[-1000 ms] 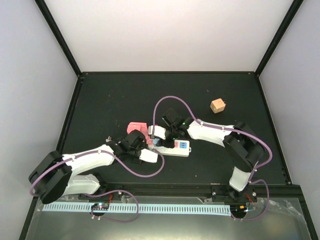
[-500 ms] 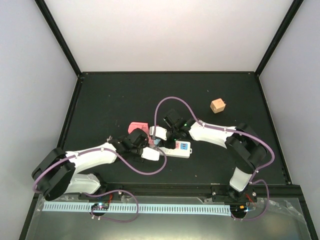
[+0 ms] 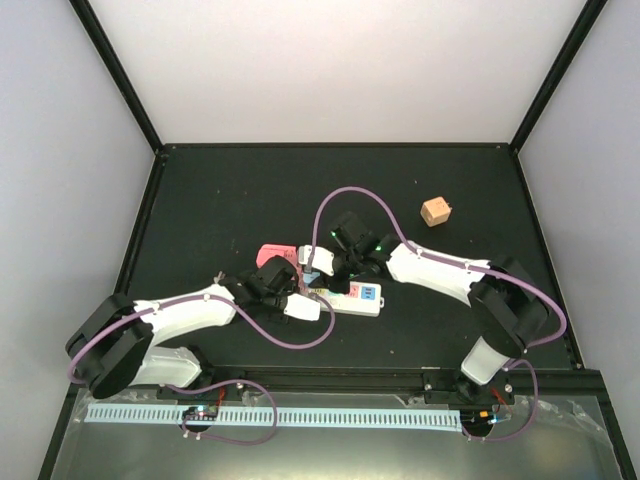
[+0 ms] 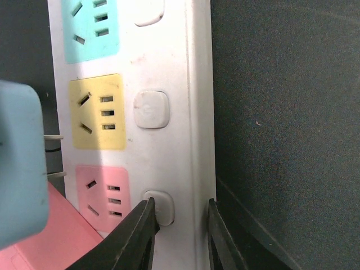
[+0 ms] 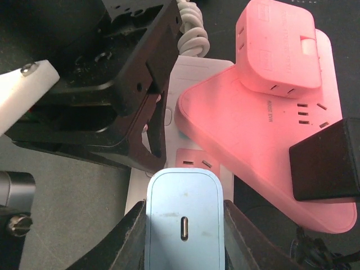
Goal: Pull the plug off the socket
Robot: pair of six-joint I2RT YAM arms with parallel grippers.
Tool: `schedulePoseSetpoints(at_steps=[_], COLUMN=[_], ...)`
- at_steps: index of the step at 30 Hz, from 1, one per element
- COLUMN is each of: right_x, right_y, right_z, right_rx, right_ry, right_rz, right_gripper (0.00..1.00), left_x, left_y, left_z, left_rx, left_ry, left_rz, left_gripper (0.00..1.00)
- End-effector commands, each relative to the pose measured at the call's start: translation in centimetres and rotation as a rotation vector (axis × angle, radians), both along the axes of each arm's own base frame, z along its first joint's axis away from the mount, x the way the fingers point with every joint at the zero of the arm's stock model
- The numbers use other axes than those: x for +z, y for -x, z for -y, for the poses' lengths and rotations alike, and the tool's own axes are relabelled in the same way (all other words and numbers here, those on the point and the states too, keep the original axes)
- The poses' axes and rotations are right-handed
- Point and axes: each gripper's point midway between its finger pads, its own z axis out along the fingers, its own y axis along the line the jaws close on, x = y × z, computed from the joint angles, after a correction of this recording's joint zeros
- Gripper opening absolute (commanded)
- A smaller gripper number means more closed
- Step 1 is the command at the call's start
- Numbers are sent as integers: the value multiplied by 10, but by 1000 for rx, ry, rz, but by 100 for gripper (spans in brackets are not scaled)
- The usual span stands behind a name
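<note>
The right gripper needs to swing outward next and release the blue plug on bare tabletop (image 3: 460, 217) beside the orange plug, because that spot lies to the gripper's right in the top view.
The socket (image 3: 352, 297) is a long white power strip lying on the black table. In the left wrist view (image 4: 169, 67) it shows teal, yellow and pink outlets. The plug (image 5: 184, 225) is a light blue charger block, and my right gripper (image 5: 184, 212) is shut on its two sides. In the left wrist view the plug (image 4: 19, 169) hangs by the yellow outlet, with thin metal prongs showing at its edge. My left gripper (image 4: 179, 225) is shut across the strip's long edge beside the pink outlet. In the top view both grippers meet at the strip's left end (image 3: 312, 284).
A pink triangular power adapter (image 5: 264, 152) with a pink cube plugged on top lies right against the strip, and it also shows in the top view (image 3: 272, 253). A coiled white cord (image 5: 191, 28) leaves the strip's end. A small orange plug (image 3: 436, 211) sits at the far right.
My right arm's forearm and elbow have swung to the right, and its gripper has shifted slightly with the plug in it. My left gripper has kept its hold on the strip.
</note>
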Motion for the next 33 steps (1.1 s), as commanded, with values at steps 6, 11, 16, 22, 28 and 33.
schedulePoseSetpoints(at_steps=[6,11,16,22,28,33], right_x=[22,40,56,78,102,106], right_y=[-11,-18,-32,-63,-89,-108], right_z=[10,31,59,110,171,234], right_rx=[-27,-82,-163,-310,-458,-592], right_ry=[-22,-26,-28,-40,-30,19], right_rz=[2,-1,9,28,68,77], right_gripper=[9,10,11,11,12,12], left_x=[-22,8,42,88,129,157], left_y=[25,21,16,6,4,7], left_z=[-23,-11,2,16,20,17], left_rx=[49,69,87,115,115,129], left_ry=[-107,-20,66,172,262,324], left_rz=[-143,-124,-115,-78,-31,6], left_gripper=[27,30,37,59,94,99])
